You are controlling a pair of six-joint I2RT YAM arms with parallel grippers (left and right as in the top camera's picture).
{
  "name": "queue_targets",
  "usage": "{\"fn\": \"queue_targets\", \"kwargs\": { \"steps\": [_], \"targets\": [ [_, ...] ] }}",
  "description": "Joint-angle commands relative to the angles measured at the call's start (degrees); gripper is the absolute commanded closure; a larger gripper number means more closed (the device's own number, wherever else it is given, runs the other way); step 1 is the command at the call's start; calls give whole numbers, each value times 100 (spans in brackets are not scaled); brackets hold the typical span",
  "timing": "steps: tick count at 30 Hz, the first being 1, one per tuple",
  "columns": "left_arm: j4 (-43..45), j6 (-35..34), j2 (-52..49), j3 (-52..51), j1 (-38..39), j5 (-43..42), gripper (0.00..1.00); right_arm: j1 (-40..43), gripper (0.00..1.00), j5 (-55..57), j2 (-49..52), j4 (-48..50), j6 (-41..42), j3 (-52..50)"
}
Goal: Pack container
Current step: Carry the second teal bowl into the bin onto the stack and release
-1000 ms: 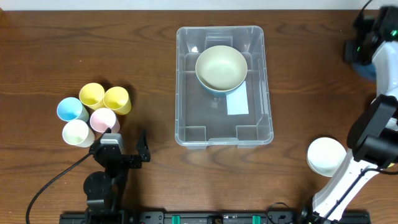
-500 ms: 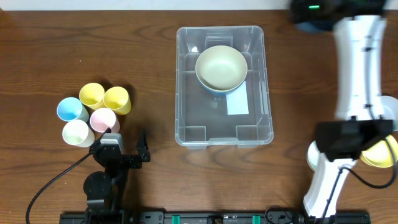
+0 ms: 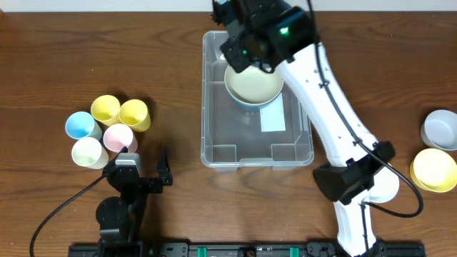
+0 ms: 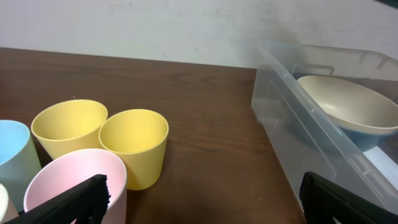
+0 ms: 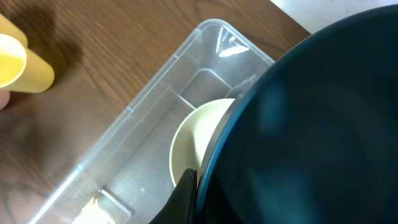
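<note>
My right gripper is above the cream bowl, so next it should go down until the dark blue bowl (image 5: 311, 124) sits inside the cream bowl (image 5: 197, 137) and let go of the dark blue bowl's rim.
The container (image 3: 214, 146) is a large clear bin at the table's middle, with a cream bowl (image 3: 253, 80) in its far half and a white label (image 3: 272, 118) on its floor. My right gripper (image 3: 239, 46) hangs over the bin's far left part, shut on the rim of a dark blue bowl (image 5: 311, 124). That bowl fills the right wrist view, with the cream bowl (image 5: 193, 146) just beyond the two black fingers (image 5: 186, 194) that show. In the overhead view the arm hides the blue bowl. My left gripper (image 3: 137, 168) stands open at the near left, holding nothing, beside a pink cup (image 4: 74, 180).
Several cups cluster at the left: two yellow (image 3: 134, 114), a blue (image 3: 82, 126), a pink (image 3: 118, 135) and a white (image 3: 88, 151). A grey bowl (image 3: 440, 128) and a yellow bowl (image 3: 433, 170) sit at the right edge. The right arm partly hides a white bowl (image 3: 389, 187).
The right arm has swung from the table's right edge across to the container's far left corner, carrying the blue bowl. The left arm has not moved.
</note>
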State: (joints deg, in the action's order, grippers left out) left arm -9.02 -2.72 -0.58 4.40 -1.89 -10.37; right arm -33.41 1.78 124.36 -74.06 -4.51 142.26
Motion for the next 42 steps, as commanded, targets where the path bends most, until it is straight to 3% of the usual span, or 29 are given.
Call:
{"fn": "queue_targets", "kwargs": {
  "steps": [1, 13, 29, 33, 38, 42],
  "targets": [
    [-66, 79, 35, -142, -39, -55, 2, -76, 99, 481, -142, 63, 398, -387],
    [-66, 79, 35, -140, -39, -55, 2, -68, 99, 345, -142, 1167, 621, -2133],
    [-66, 79, 35, -142, -39, -55, 2, -74, 93, 74, -142, 1781, 748, -2675],
    [-66, 79, 35, -142, -39, -55, 2, -72, 83, 76, -142, 1821, 748, -2702],
    [-66, 79, 35, -142, -39, -55, 2, -63, 39, 177, -144, 1915, 743, -2699],
    [-66, 79, 35, -142, -39, -55, 2, -63, 12, 717, -192, 1853, 752, -2494]
  ]
}}
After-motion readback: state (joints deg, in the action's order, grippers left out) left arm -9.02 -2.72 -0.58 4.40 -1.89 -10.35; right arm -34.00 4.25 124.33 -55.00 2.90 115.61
